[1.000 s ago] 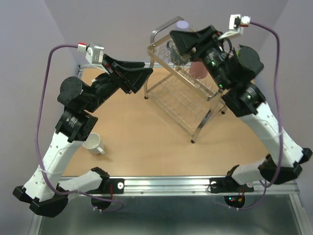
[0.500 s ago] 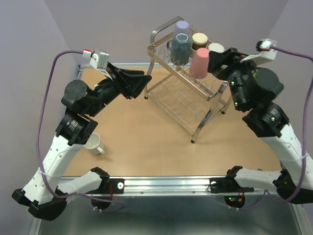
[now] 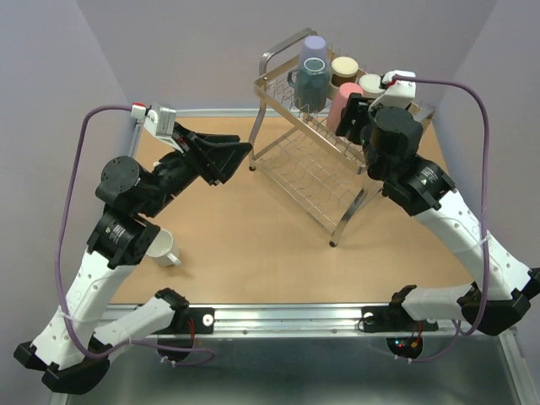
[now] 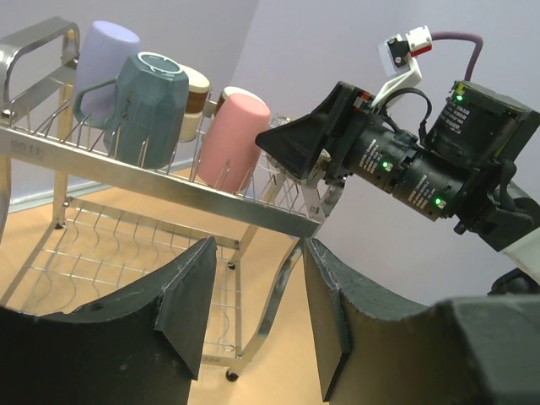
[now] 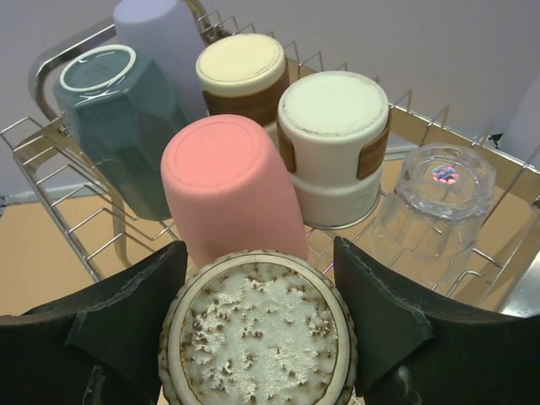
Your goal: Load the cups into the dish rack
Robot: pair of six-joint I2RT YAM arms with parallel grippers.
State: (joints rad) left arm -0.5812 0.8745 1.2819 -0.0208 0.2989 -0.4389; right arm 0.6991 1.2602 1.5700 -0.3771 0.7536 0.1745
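Note:
I should carry the speckled cup to the bare wires of the dish rack beside the clear glass and release it there. Those wires are to the right of my right gripper in the top view.
The chrome wire dish rack stands at the back of the table. Upside down on its top tier are a lavender cup, a dark teal cup, a pink cup and two cream-and-brown cups. A clear glass sits at the right end. My right gripper is shut on a speckled cream cup, bottom up, just in front of the pink cup. My left gripper is open and empty in the air, left of the rack. A white handled mug stands on the table at left.
The rack's looped handle is at its far left end and its bent legs reach toward the table's middle. The lower tier holds nothing. The walls stand close behind the rack.
My right arm came down from above the rack to its right end beside the pink cup. My left gripper drifted slightly left and down.

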